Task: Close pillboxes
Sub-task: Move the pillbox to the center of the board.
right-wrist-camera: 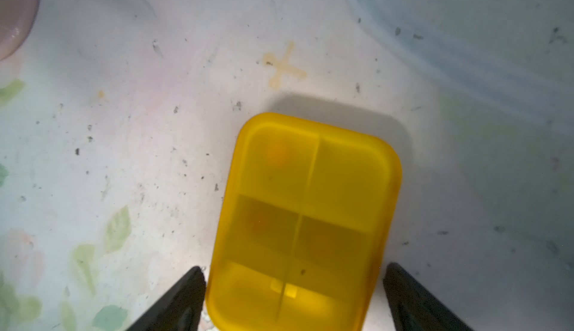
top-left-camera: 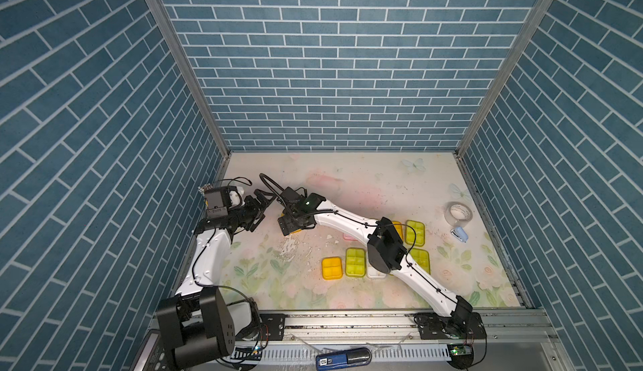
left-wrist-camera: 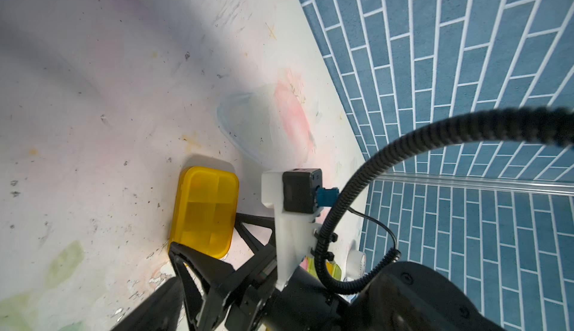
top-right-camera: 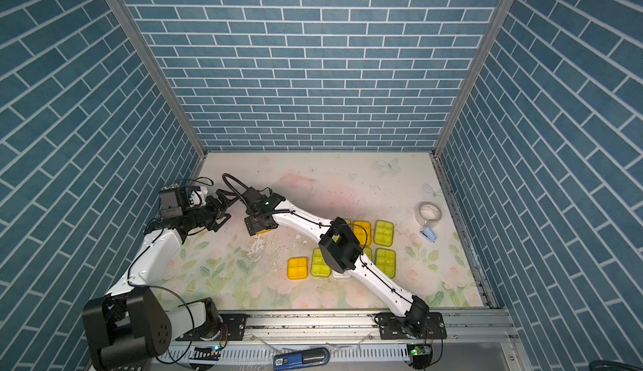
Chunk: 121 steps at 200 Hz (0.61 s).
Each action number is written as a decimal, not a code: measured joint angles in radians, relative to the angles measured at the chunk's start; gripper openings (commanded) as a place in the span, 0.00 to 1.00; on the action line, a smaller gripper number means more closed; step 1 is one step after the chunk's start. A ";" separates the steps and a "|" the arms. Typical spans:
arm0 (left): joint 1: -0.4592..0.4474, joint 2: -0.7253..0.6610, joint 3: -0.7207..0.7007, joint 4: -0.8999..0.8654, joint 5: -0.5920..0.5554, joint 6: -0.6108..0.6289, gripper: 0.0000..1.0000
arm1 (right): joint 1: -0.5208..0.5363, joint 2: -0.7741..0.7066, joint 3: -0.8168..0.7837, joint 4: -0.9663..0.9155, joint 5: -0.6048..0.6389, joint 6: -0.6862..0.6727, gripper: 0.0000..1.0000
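Observation:
The right gripper stays low next and closes its open fingers onto the orange pillbox's near end [top-right-camera: 262,231] [right-wrist-camera: 290,289], since that end lies between them.
A closed orange pillbox [right-wrist-camera: 310,205] lies flat on the floral table, left of centre. My right gripper [right-wrist-camera: 295,269] is open and straddles its near end, with a gap showing at one finger [right-wrist-camera: 403,292]. The left wrist view shows the same pillbox [left-wrist-camera: 205,205] between those fingers [left-wrist-camera: 192,261]. In a top view only a sliver of it [top-left-camera: 296,230] shows under the right gripper [top-left-camera: 289,227]. My left gripper [top-left-camera: 260,209] hovers just left of it, open and empty. More pillboxes sit at the right: orange [top-left-camera: 332,268], yellow-green [top-left-camera: 355,262] and yellow-green [top-left-camera: 415,232], with others partly hidden by the right arm.
A roll of clear tape [top-left-camera: 458,214] and a small blue stapler [top-left-camera: 460,234] sit near the right wall. A blue device [top-left-camera: 342,356] lies on the front rail. Blue brick walls close in three sides. The table surface [top-left-camera: 292,251] is chipped below the right gripper.

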 measured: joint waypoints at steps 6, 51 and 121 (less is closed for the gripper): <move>0.000 0.000 0.000 0.003 0.000 -0.001 1.00 | 0.002 0.006 0.010 -0.003 0.009 -0.005 0.92; 0.001 0.000 -0.009 0.012 0.005 -0.004 1.00 | 0.014 0.030 0.040 -0.026 0.110 -0.029 0.81; 0.004 0.000 -0.010 0.014 0.007 -0.011 1.00 | 0.015 -0.056 -0.138 0.075 0.166 -0.004 0.69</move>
